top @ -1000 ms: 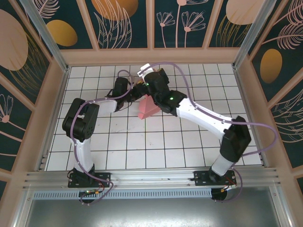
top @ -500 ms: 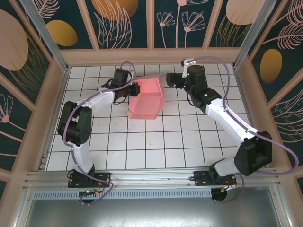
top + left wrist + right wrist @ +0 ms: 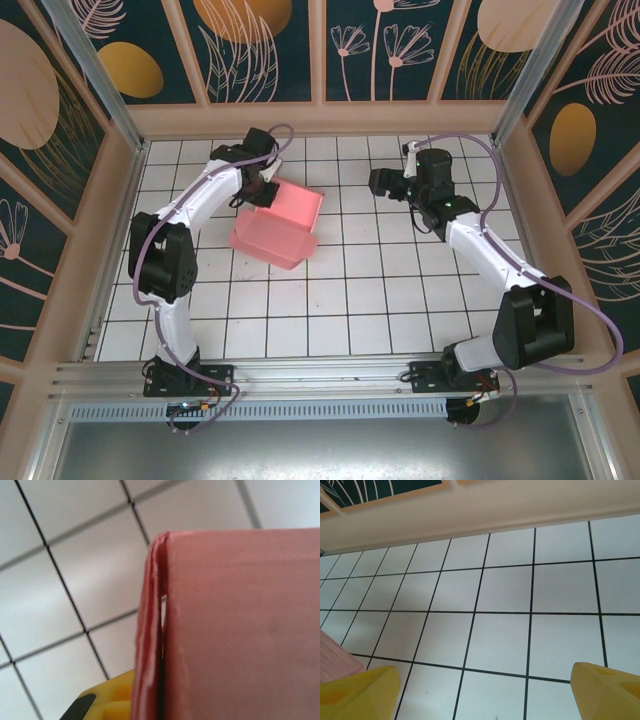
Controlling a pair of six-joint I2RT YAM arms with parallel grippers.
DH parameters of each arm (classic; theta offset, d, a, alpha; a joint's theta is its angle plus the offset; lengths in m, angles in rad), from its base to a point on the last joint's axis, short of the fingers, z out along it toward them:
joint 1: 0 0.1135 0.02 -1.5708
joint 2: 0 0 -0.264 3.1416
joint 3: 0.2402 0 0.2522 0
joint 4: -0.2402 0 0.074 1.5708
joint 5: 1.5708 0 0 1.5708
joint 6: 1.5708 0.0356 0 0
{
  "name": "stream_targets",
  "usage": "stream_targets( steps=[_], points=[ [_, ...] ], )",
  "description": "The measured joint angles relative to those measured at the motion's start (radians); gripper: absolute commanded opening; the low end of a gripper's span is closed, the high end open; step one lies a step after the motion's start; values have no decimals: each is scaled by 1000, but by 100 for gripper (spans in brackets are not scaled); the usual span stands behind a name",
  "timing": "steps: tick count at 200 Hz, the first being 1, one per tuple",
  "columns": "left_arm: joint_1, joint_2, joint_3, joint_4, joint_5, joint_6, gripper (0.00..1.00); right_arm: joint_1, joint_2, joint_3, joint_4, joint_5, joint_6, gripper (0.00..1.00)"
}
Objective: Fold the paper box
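Note:
My left gripper moves back and down toward the tiles by the box's near edge (image 3: pixel 257 271) next and lets go of the box's side, since they are below it, nearer the bar.
The pink paper box (image 3: pixel 278 226) lies folded into shape on the tiled floor left of centre, its open side up and tilted. My left gripper (image 3: pixel 264 190) is at the box's far left corner, shut on its wall. The left wrist view shows the pink card wall (image 3: pixel 235 630) edge-on, pressed against a yellow finger (image 3: pixel 107 705). My right gripper (image 3: pixel 384 182) hovers apart from the box at the upper right, open, with its yellow fingertips (image 3: pixel 357 690) wide apart and nothing but tiles between them. A pink corner of the box (image 3: pixel 332 660) peeks in at the left of the right wrist view.
Wooden walls (image 3: pixel 320 118) enclose the white tiled floor (image 3: pixel 340 300) on three sides. The back wall's base (image 3: pixel 480 510) runs close ahead of the right gripper. The aluminium rail (image 3: pixel 320 385) carrying both arm bases borders the near edge.
The left gripper has dragged the box left and toward the near side, turning it. The right arm has pulled away to the right and let go of the box.

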Motion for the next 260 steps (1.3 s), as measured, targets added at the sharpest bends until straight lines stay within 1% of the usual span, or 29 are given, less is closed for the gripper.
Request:
stream_targets(
  steps=[27, 50, 103, 129, 140, 148, 153, 163, 173, 197, 224, 241, 242, 246, 254, 260],
  points=[
    [0, 32, -12, -130, -28, 37, 0, -3, 37, 0, 5, -38, 0, 88],
    [0, 64, -23, -206, -35, 66, 0, -4, 66, 0, 6, -58, 0, 88],
    [0, 173, -14, -272, -34, 117, 0, -5, 79, 0, 7, -75, 4, 87],
    [0, 214, -11, -291, -11, 135, 0, -5, 79, -6, 13, -75, 5, 87],
    [0, 224, -9, -296, 2, 141, 8, -5, 79, -14, 15, -75, 7, 87],
    [0, 228, -8, -300, 6, 142, 18, -5, 79, -20, 14, -74, 7, 87],
    [0, 230, -6, -303, 9, 146, 23, -5, 79, -23, 14, -75, 7, 87],
    [0, 233, -2, -309, 14, 153, 30, -5, 79, -28, 14, -74, 7, 87],
    [0, 233, 5, -312, 23, 149, 34, -5, 79, -31, 14, -74, 7, 87],
    [0, 233, 40, -319, 41, 154, 39, -5, 79, -32, 17, -75, 7, 87],
    [0, 231, 81, -319, 56, 154, 47, -9, 80, -32, 31, -80, 12, 87],
    [0, 216, 92, -316, 54, 146, 62, -11, 87, -32, 37, -87, 18, 87],
    [0, 213, 93, -315, 53, 150, 64, -11, 88, -32, 37, -87, 18, 87],
    [0, 206, 93, -313, 49, 143, 68, -11, 91, -32, 37, -91, 18, 87],
    [0, 186, 93, -303, 34, 134, 80, -11, 96, -32, 37, -95, 21, 87],
    [-1, 171, 95, -292, 13, 126, 84, -11, 100, -33, 37, -99, 22, 87]
  ],
)
